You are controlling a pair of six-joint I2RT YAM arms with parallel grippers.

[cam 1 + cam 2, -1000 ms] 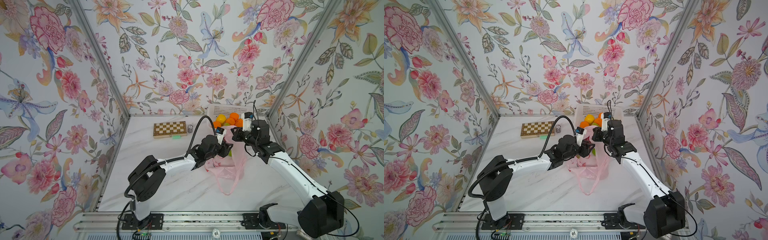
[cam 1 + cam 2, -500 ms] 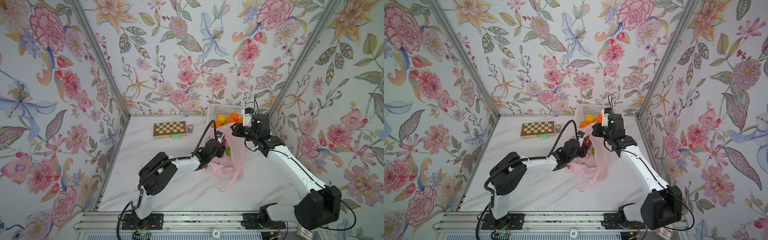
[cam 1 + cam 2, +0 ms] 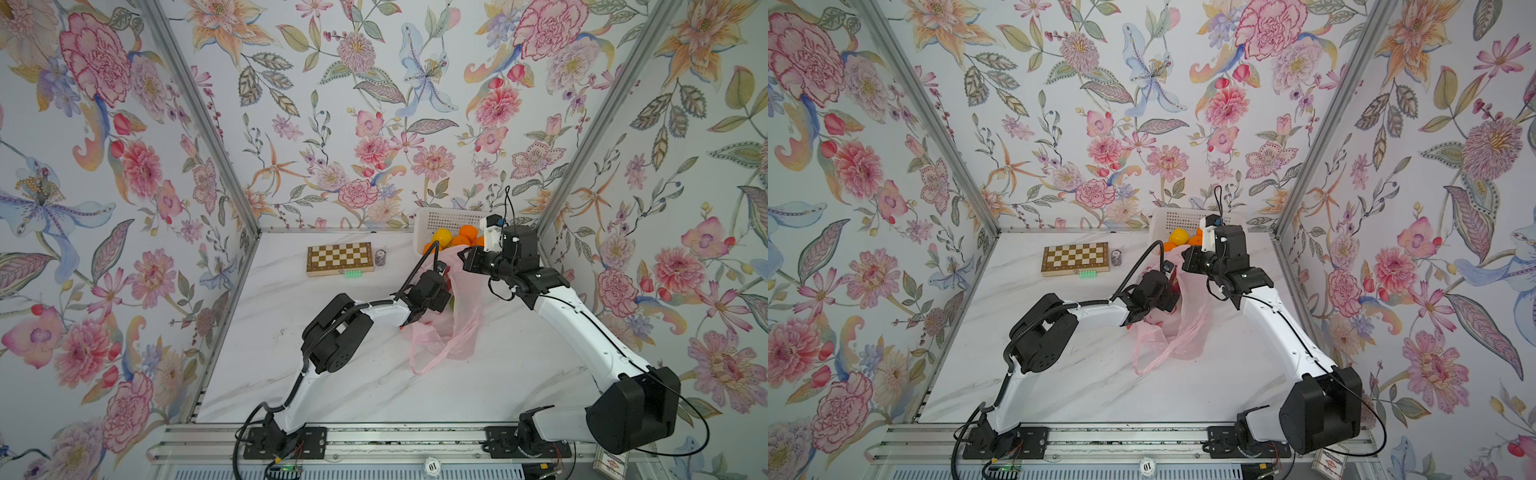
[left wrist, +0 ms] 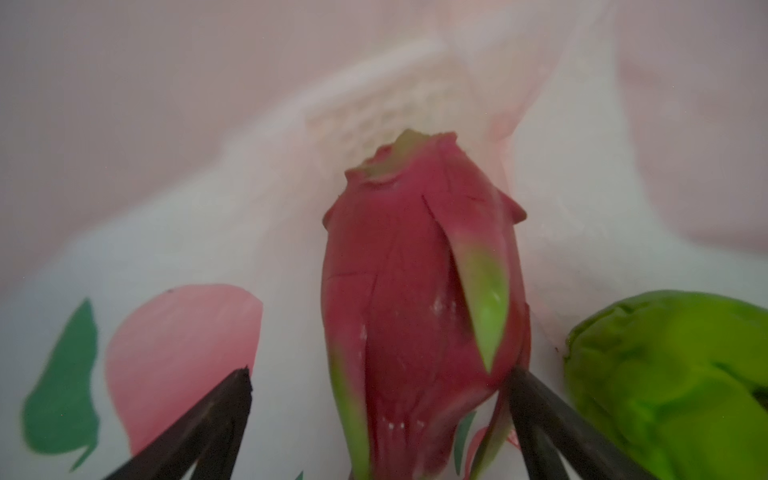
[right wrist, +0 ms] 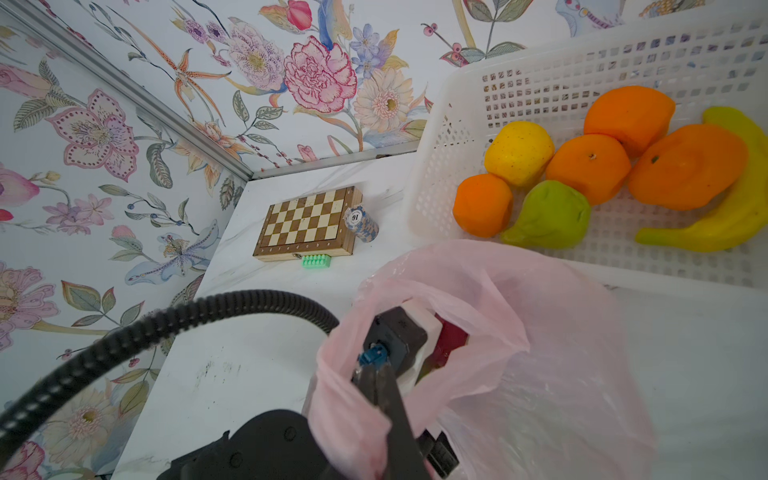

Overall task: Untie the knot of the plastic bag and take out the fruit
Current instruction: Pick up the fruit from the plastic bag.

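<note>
The dragon fruit's narrow end lies below, between my fingers, so next I will move my left gripper down deeper into the bag and close its fingers on that end of the dragon fruit.
The pink plastic bag lies open on the marble table, its loop handles trailing loose toward the front; the knot does not show. My right gripper is shut on the bag's rim and holds it up. My left gripper is inside the bag, jaws open on either side of a magenta dragon fruit; one fingertip touches the fruit, the other stands apart from it. A bumpy green fruit lies beside the dragon fruit. In both top views the bag hides the left fingers.
A white perforated basket at the back right holds several oranges, a yellow fruit, a green one and a banana. A chessboard, a chip stack and a small green piece sit at the back.
My left gripper has pushed down into the bag and its jaws have spread wide. My right gripper has carried the bag's rim up and back toward the basket.
</note>
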